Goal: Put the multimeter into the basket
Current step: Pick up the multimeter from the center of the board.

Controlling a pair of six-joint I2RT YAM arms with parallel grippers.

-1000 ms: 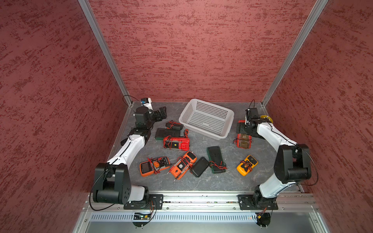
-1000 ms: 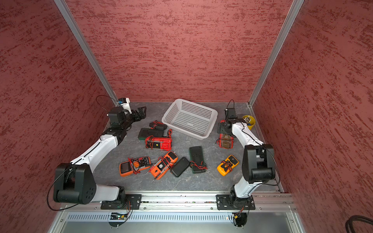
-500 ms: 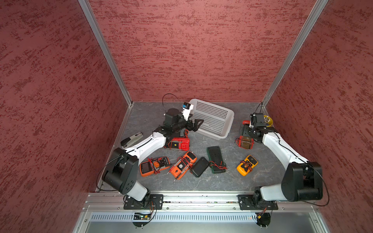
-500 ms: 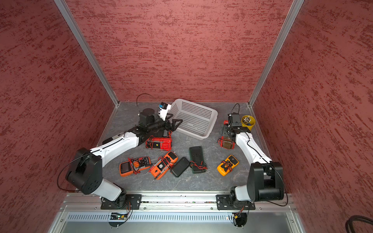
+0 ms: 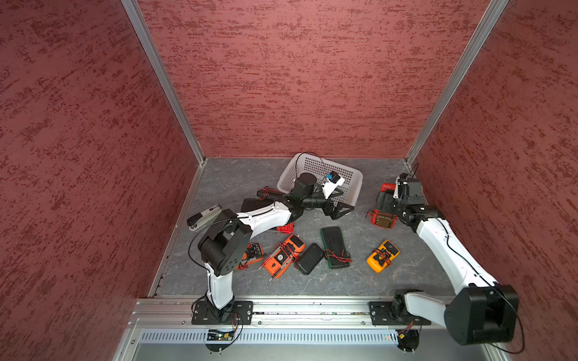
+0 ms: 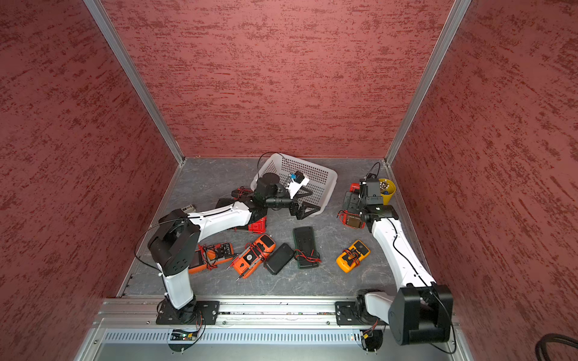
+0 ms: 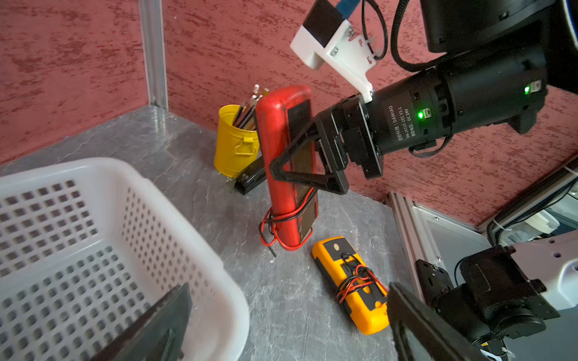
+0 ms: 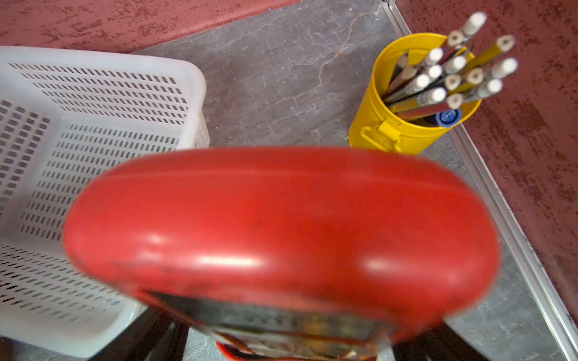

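Observation:
Next, my left gripper needs to advance toward the multimeter's lead-wrapped lower end ahead of its open fingers and close there, since the right gripper leaves that end free.
My right gripper is shut on a red multimeter and holds it upright, right of the white perforated basket. Red and black leads are wound round its lower end; contact with the table is unclear. In the right wrist view the red multimeter fills the space between the jaws. In both top views it shows beside the wrist. My left gripper hangs open and empty at the basket's near right corner.
Several other multimeters lie in front: a yellow one, a dark green one face down, a black one, an orange one. A yellow cup of pencils stands in the back right corner. A stapler lies at the left.
My left arm has swung from the back left corner across to the basket's near right corner, uncovering the stapler. The right arm's elbow has come forward while its gripper stayed by the red multimeter.

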